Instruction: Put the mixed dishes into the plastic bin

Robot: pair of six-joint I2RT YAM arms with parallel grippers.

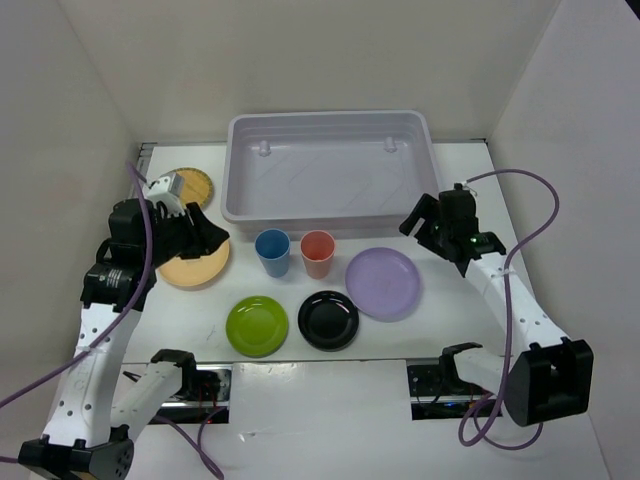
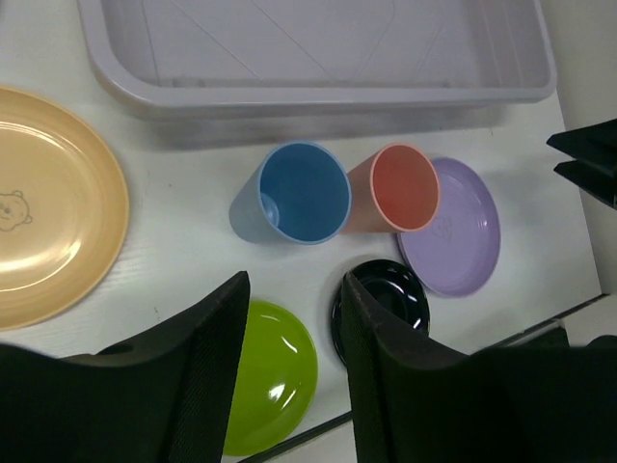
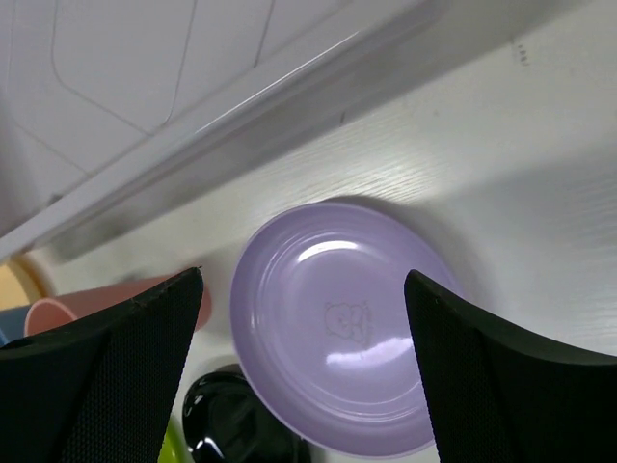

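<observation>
My right gripper moves down and back onto the lilac plate's rim farthest from the cups next, as that rim lies below and back of it.
The plastic bin (image 1: 240,170) stands at the back of the table with nothing in it. In front of it are a blue cup (image 1: 272,250) and a coral-red cup (image 1: 317,250), both upright. The lilac plate (image 1: 383,283), black plate (image 1: 328,320) and lime green plate (image 1: 257,325) lie nearer. My left gripper (image 1: 208,238) hovers open over the pale orange plate (image 1: 195,268), with nothing between its fingers. A woven disc (image 1: 195,185) lies behind it. My right gripper (image 1: 418,225) is open wide above the lilac plate (image 3: 342,328), near the bin's front right corner.
White walls close in the table on the left, back and right. Purple cables (image 1: 540,200) loop from both arms. The arm bases and their clamps (image 1: 450,375) sit along the near edge.
</observation>
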